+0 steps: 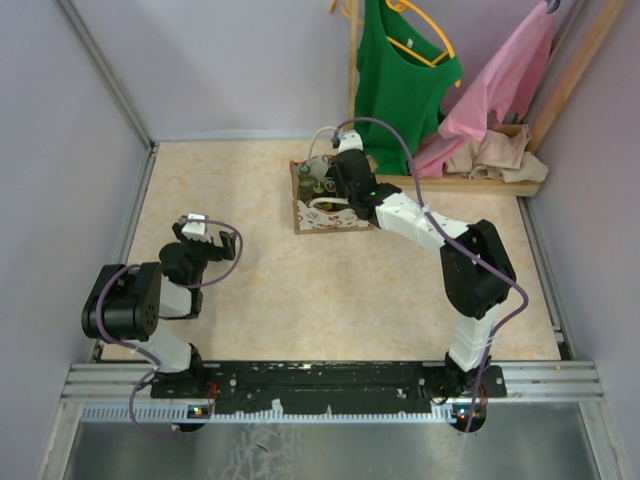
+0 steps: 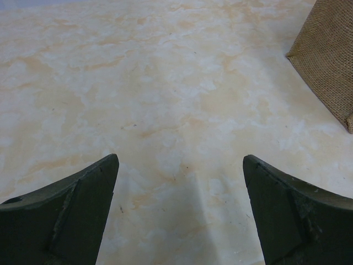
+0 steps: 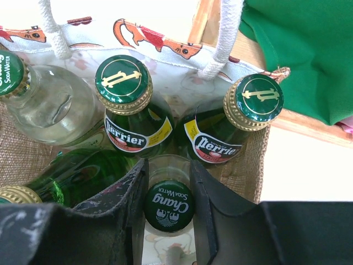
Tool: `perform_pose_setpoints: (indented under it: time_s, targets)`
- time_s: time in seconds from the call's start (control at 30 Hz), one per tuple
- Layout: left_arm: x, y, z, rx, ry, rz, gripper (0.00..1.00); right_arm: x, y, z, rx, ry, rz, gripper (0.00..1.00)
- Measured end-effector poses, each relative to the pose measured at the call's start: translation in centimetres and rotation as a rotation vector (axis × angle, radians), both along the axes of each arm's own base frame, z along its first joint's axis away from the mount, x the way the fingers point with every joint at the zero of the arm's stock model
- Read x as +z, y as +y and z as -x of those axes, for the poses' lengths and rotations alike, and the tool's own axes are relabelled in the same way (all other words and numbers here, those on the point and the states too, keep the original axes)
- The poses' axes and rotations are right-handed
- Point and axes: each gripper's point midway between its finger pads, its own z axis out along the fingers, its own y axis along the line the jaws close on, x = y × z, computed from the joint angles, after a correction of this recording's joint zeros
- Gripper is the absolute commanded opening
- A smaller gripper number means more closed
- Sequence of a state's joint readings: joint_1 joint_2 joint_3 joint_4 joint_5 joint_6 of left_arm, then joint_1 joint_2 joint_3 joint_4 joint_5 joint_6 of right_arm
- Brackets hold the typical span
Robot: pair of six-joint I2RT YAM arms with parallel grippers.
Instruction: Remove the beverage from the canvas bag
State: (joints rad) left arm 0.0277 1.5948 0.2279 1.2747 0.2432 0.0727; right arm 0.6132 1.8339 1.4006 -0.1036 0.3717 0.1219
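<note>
The robot will lift its right gripper up from the bag, then move it over and down to release the bottle on the bare tabletop to its right in the top view.
The canvas bag stands at the back of the table, its white-and-red patterned panel facing the arms. Several bottles fill it. My right gripper reaches down into the bag from above. In the right wrist view that gripper is shut on the neck of a clear Chang soda water bottle with a dark green cap, the beverage. Two green Perrier bottles and a clear bottle stand behind it. My left gripper hovers open over bare table, well left of the bag.
The bag's white rope handles rise just beyond the Perrier bottles. A wooden clothes rack stands right behind the bag with a green top and a pink garment. Walls close in the table on three sides.
</note>
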Motion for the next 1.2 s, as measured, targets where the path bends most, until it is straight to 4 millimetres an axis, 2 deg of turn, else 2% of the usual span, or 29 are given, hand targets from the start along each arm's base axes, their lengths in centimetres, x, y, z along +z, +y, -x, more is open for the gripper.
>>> perform_pose_setpoints:
  time_s: [0.6, 0.73, 0.9, 1.2]
  targets:
    - [0.0, 0.0, 0.0, 0.000, 0.000, 0.000, 1.00, 0.6, 0.2, 0.3, 0.025, -0.060, 0.058, 0.00]
    - [0.0, 0.0, 0.0, 0.000, 0.000, 0.000, 1.00, 1.3, -0.1, 0.6, 0.028, -0.064, 0.062, 0.00]
    - [0.0, 0.0, 0.0, 0.000, 0.000, 0.000, 1.00, 4.7, -0.6, 1.2, 0.031, -0.119, 0.041, 0.00]
    - [0.0, 0.0, 0.0, 0.000, 0.000, 0.000, 1.00, 14.5, -2.7, 2.1, -0.010, -0.344, -0.025, 0.00]
